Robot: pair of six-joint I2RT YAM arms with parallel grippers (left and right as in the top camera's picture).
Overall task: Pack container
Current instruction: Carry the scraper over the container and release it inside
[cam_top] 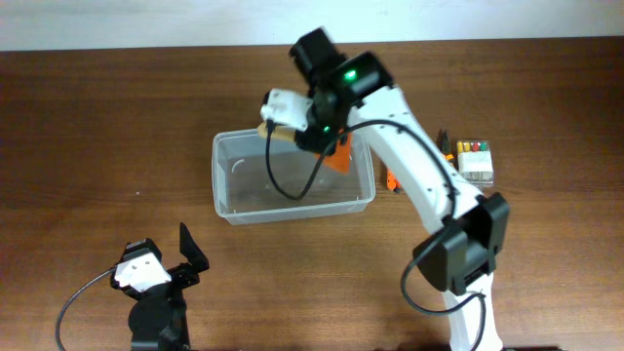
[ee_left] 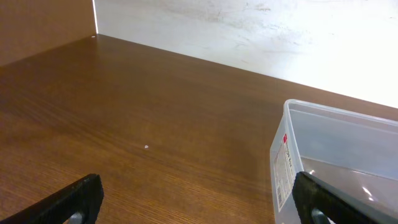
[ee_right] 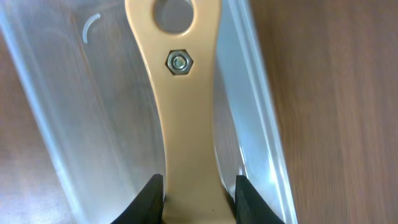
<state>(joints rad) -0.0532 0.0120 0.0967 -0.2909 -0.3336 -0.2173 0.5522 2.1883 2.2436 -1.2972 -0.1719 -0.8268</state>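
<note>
My right gripper is above the container's bare bottom, which is clear beneath it, so next I need to lower it a little toward that bottom and release the tan tool handle above it.
The container [cam_top: 292,209] is a clear plastic bin in the middle of the table. My right gripper [cam_top: 285,121] hovers over its back left rim, shut on a tan tool handle [cam_top: 270,130]. In the right wrist view the jaws [ee_right: 199,194] clamp this tan handle [ee_right: 181,118], which has a hole and a hex nut; the container's wall [ee_right: 256,124] lies beneath. An orange item [cam_top: 339,157] shows at the container's back right corner. My left gripper [cam_top: 187,255] is open and empty near the front left; its view shows the jaws [ee_left: 199,200] and the container's corner [ee_left: 291,155].
A small clear box of coloured bits [cam_top: 476,161] stands right of the container. Dark and orange hand tools [cam_top: 391,180] lie between it and the bin, with another [cam_top: 444,144] further back. The right arm spans the container's right side.
</note>
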